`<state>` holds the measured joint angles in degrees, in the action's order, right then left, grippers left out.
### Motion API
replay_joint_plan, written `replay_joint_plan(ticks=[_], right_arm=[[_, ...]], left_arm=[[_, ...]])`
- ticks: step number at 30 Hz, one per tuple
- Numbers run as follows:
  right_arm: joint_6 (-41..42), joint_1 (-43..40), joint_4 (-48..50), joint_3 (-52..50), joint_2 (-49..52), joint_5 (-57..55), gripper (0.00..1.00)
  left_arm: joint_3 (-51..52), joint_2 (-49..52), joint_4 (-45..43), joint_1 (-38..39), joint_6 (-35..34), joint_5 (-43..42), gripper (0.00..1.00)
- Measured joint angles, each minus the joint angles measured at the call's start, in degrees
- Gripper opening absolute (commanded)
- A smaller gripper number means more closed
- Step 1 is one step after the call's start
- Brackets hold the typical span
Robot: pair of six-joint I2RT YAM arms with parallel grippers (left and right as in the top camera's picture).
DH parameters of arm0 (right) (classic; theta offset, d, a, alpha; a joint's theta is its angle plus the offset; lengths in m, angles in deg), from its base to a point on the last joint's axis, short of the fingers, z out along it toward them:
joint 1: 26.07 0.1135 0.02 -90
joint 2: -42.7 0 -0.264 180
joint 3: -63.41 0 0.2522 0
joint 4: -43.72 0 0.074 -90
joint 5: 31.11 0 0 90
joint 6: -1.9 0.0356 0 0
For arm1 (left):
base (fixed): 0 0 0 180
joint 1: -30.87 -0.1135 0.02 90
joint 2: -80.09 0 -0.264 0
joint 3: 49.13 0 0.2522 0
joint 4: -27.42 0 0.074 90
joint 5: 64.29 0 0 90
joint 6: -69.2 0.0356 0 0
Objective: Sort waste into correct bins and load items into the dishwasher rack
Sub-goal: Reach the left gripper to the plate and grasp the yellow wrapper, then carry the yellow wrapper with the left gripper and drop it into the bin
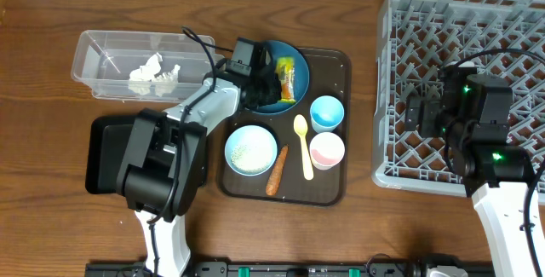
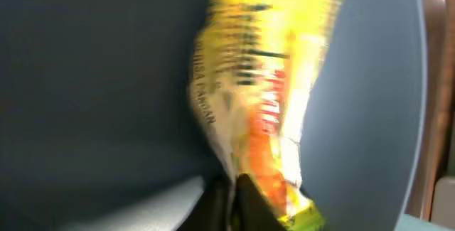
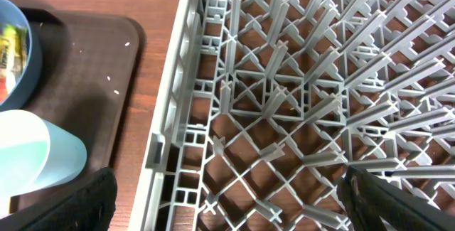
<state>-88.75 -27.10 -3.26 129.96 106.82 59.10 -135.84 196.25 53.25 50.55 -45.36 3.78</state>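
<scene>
The clear tub lies left of my left gripper in the overhead view, so next I will lift, swing over it and release the wrapper beside waste tissue.
The yellow-green snack wrapper lies on the dark-blue plate on the brown tray. My left gripper is over the plate. In the left wrist view its jaws are shut on the wrapper's lower edge, with the plate behind. Crumpled white tissue lies in the clear tub. The black tray sits under my left arm. The white bowl holds rice. The carrot, spoon, light-blue cup and pink cup are nearby. My right gripper is open and empty over the grey rack.
The dark brown serving tray holds the dishes at centre. In the right wrist view my open jaws hang over the rack's left edge, with the light-blue cup and the serving tray to the left.
</scene>
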Motion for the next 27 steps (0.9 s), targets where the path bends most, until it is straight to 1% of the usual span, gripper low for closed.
replay_joint_plan(ticks=[6, 12, 16, 21, 24, 27], right_arm=[[0.0, 0.0, 0.0, 0.0, 0.0, 0.0, 0.99], [0.0, 0.0, 0.02, 0.0, 0.0, 0.0, 0.99], [0.0, 0.0, 0.09, 0.0, 0.0, -0.02, 0.99], [0.0, 0.0, 0.07, 0.0, 0.0, 0.0, 0.99], [0.0, 0.0, 0.07, 0.0, 0.0, 0.0, 0.99], [0.0, 0.0, 0.17, 0.0, 0.0, 0.0, 0.99]], left_arm=[[0.0, 0.0, 0.44, 0.0, 0.55, -0.02, 0.06], [0.09, -2.27, 5.77, -1.77, 6.82, 1.4, 0.06], [0.28, -10.56, 6.64, -4.09, 11.74, 4.44, 0.06], [0.22, -25.22, 9.57, -7.91, 16.57, 9.86, 0.06], [0.15, -30.05, 11.91, -11.8, 17.59, 13.9, 0.06], [0.15, -30.8, 13.55, -16.96, 18.29, 17.05, 0.06]])
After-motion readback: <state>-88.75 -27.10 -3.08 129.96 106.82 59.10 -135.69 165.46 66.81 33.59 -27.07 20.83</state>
